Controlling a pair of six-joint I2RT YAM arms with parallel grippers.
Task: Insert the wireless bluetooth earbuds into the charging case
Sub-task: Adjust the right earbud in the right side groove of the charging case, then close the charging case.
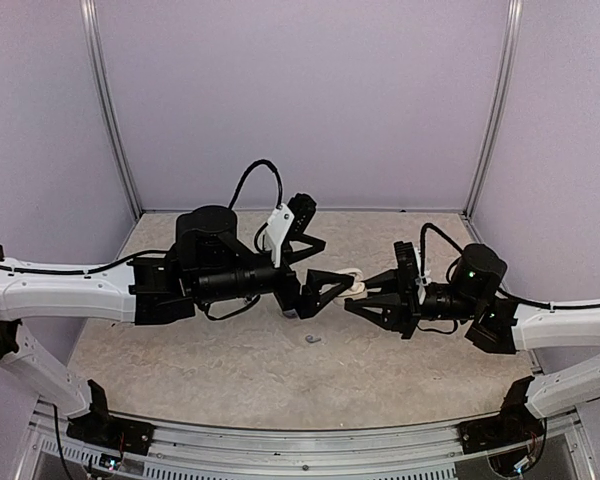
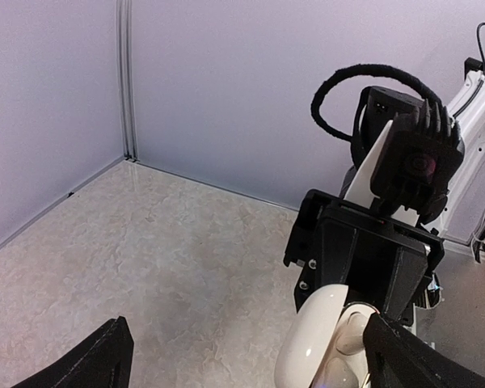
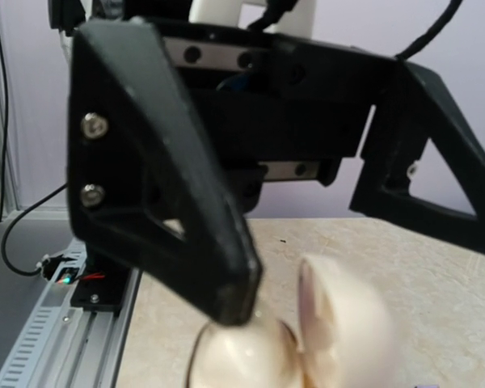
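Observation:
The tabletop below and outward of my right gripper is bare. My right gripper next needs to pull the case [image 1: 355,283] clear of the left gripper's finger, lower it there and let go.
The white charging case [image 1: 355,283] is held above the table, lid open, at the tips of my right gripper [image 1: 360,297]. In the left wrist view the case [image 2: 311,343] shows white earbuds [image 2: 349,331] seated in it. My left gripper [image 2: 249,343] is wide open around the case, and its right finger [image 2: 412,360] touches the case body. In the right wrist view the case [image 3: 242,360] and its lid [image 3: 343,323] fill the bottom centre. My right gripper's own fingers do not show there. One lilac earbud [image 1: 312,340] lies on the table nearer the front.
The marbled table [image 1: 200,350] is walled by pale lilac panels on three sides. A metal rail [image 1: 310,445] runs along the near edge. Both arms meet mid-table, with the left gripper [image 1: 336,264] directly facing the right one.

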